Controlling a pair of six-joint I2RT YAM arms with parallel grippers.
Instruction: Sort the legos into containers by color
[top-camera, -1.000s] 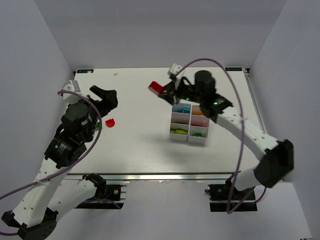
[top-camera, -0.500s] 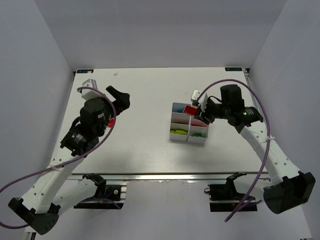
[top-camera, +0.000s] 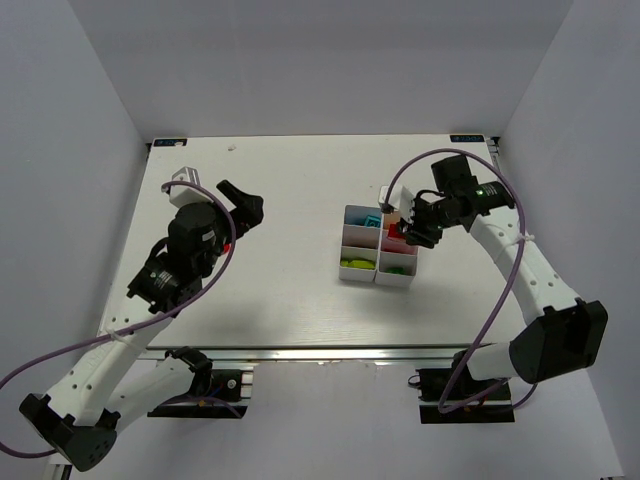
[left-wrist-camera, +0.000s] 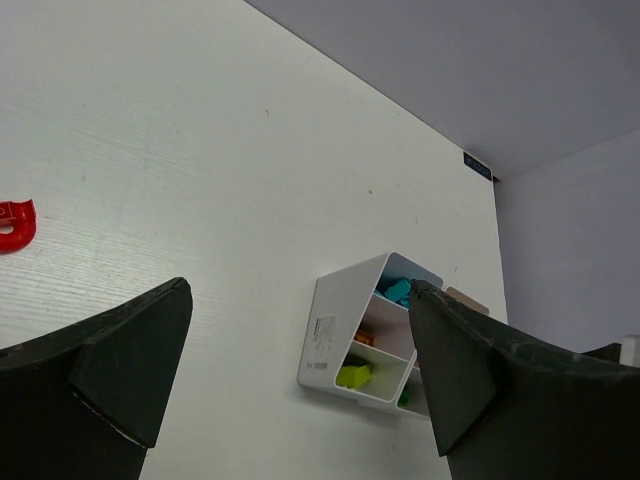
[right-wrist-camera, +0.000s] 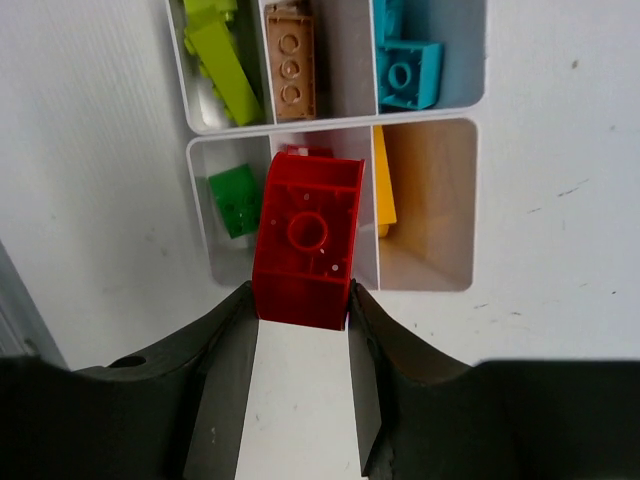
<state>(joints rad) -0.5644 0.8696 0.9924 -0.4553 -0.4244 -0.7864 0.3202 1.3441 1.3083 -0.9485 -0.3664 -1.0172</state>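
Note:
Another red lego lies in the middle bin (top-camera: 400, 247) (right-wrist-camera: 345, 146) between the green and yellow legos. So my red lego comes down over that bin in my right gripper next and gets released.
My right gripper (right-wrist-camera: 300, 300) is shut on a red lego (right-wrist-camera: 306, 238) and holds it over the white containers (right-wrist-camera: 430, 113), above the middle bin of the nearer row. The bins hold lime green (right-wrist-camera: 215, 55), orange (right-wrist-camera: 290, 60), cyan (right-wrist-camera: 410, 70), green (right-wrist-camera: 235, 200) and yellow (right-wrist-camera: 383, 190) legos. In the top view the right gripper (top-camera: 402, 222) is at the right side of the containers (top-camera: 360, 276). My left gripper (top-camera: 248, 200) is open and empty above the table at the left. The left wrist view shows its gripper (left-wrist-camera: 298, 300), the containers (left-wrist-camera: 335, 330) and another red lego (left-wrist-camera: 15, 222).
The loose red lego lies on the table at the left, mostly hidden under my left arm in the top view. The table's back edge (top-camera: 320, 137) and white side walls close in the work area.
My right gripper has carried the red lego from behind the containers to over them. My left arm has swung right and over the loose red lego.

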